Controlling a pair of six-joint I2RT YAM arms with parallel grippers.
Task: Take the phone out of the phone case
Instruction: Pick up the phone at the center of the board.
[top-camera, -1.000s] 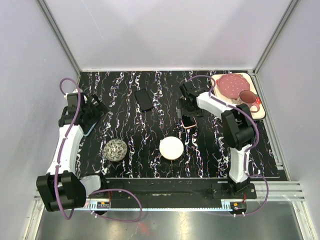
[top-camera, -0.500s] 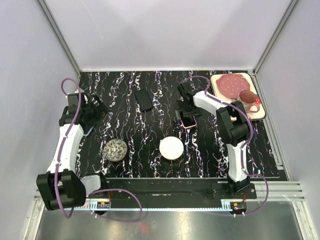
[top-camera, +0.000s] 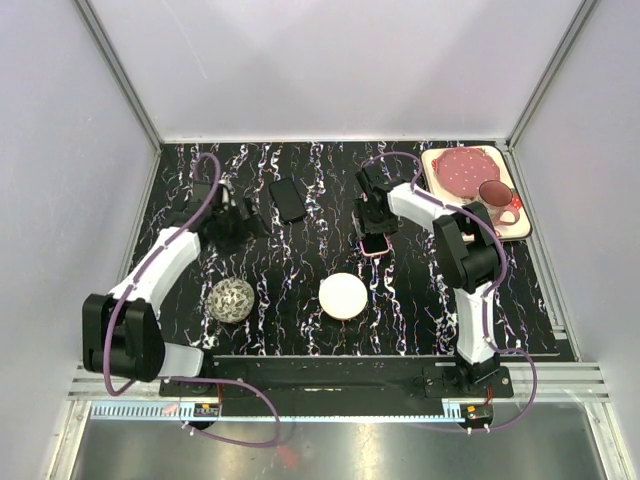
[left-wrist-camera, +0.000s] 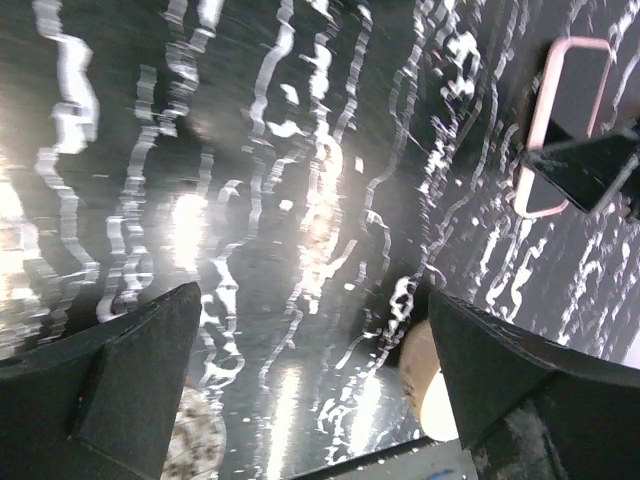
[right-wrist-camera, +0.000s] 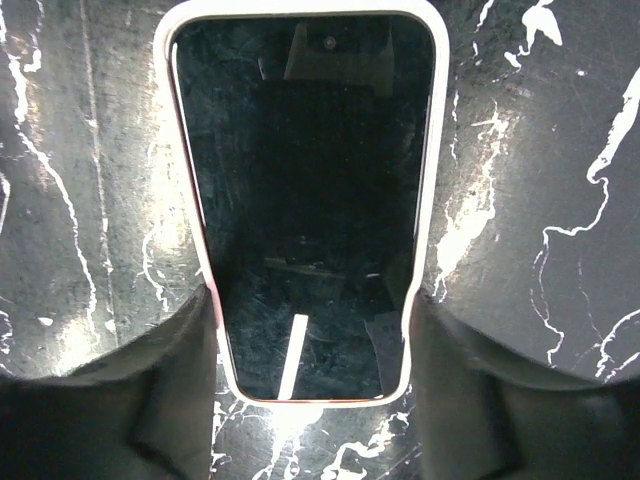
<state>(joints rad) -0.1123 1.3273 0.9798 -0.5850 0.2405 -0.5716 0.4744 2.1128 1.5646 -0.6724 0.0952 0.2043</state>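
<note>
The phone lies to the left gripper's right in the top view, so the left gripper will next move across the table onto the pale pink case's nearer long side (top-camera: 359, 232) (left-wrist-camera: 541, 110).
The phone in its pale pink case (right-wrist-camera: 305, 190) lies screen-up on the black marbled table; it also shows in the top view (top-camera: 375, 246) and at the upper right of the left wrist view (left-wrist-camera: 565, 120). My right gripper (right-wrist-camera: 310, 330) straddles the phone's near end, and both fingers (right-wrist-camera: 130, 400) press against the case's long sides. In the top view the right gripper (top-camera: 372, 226) is right of centre. My left gripper (top-camera: 240, 222) hovers left of centre, wide open and empty (left-wrist-camera: 315, 330), well apart from the phone.
A black flat rectangular object (top-camera: 287, 198) lies at the back centre. A white disc (top-camera: 343, 296) and a speckled ball (top-camera: 231, 299) sit towards the front. A tray (top-camera: 520, 228) with a red plate and a cup stands at the back right.
My left arm has swung from the left edge towards the table's middle. My right gripper shifted slightly left and settled over the phone's end.
</note>
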